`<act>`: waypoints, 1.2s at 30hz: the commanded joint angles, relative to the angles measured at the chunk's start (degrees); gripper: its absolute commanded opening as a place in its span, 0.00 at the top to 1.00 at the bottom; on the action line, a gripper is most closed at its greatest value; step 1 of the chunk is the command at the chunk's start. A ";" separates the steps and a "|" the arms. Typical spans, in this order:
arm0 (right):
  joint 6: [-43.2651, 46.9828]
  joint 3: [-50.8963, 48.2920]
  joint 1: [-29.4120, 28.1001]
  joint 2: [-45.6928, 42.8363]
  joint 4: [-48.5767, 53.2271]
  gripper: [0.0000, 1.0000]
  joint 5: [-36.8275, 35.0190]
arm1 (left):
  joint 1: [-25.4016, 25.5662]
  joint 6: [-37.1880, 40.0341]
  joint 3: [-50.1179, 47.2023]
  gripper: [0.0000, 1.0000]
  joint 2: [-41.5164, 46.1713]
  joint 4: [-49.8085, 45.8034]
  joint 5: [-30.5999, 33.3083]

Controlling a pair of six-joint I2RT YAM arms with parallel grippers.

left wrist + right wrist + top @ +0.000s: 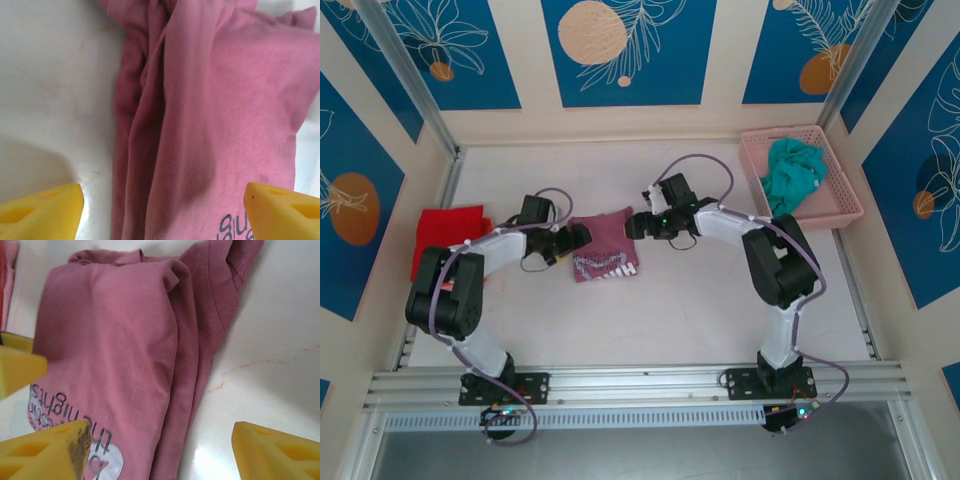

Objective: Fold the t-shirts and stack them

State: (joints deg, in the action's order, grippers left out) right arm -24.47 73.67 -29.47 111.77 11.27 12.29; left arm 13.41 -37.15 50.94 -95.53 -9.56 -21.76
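The bunched folds along the shirt's edge (577, 257) (150, 205) lie below my left gripper, between its open fingers, so I will lower it while moving it slightly outward and close it on them.
The mauve-pink t-shirt (605, 252) lies folded at mid-table, its printed lettering toward the near edge. My left gripper (582, 238) is at its left edge, open; in the left wrist view the yellow fingers (40, 210) straddle the shirt's bunched folds (200, 125) without gripping them. At the shirt's top right corner, my right gripper (632, 225) is open too, one fingertip (45, 452) over the print and the other over bare table beside the shirt (115, 340). The red t-shirt (450, 235) lies folded at the far left. The teal t-shirt (792, 172) is crumpled in the basket.
A pink lattice basket (840, 205) stands at the back right. Walls close the table at the back and both sides. A yellow finger of the other gripper (15, 365) shows at the left edge of the right wrist view.
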 commanded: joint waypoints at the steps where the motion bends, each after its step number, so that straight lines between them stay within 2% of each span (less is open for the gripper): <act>1: -3.88 3.86 -1.34 3.16 1.35 0.28 2.15 | 1.43 -2.90 -0.41 0.22 -2.09 6.52 -2.60; 6: -6.44 5.67 -2.58 6.97 0.86 0.31 3.83 | 2.62 -4.16 0.47 0.30 -5.39 8.97 -3.96; 10: -7.64 6.18 -3.47 8.87 0.45 0.33 5.20 | 3.16 -4.51 0.81 0.30 -6.92 9.93 -4.10; 20: -13.86 4.05 -3.84 10.97 -8.55 0.60 13.80 | 3.30 -6.63 0.23 0.31 -9.20 15.04 -6.32; 22: -15.41 3.51 -3.84 11.18 -10.85 0.60 15.46 | 3.33 -7.75 0.29 0.33 -9.40 16.76 -7.45; 28: -16.74 3.33 -3.84 12.20 -12.88 0.60 17.78 | 3.34 -9.19 0.65 0.47 -9.63 18.80 -8.78; 36: -17.79 5.03 -4.19 14.21 -14.34 0.60 22.52 | 3.86 -13.21 -0.14 0.47 -12.73 25.52 -11.54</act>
State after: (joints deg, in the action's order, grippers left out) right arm -40.97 77.87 -32.91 124.03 -1.89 29.95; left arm 13.69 -47.68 51.13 -101.65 -2.11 -24.97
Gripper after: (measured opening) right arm 0.399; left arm 0.532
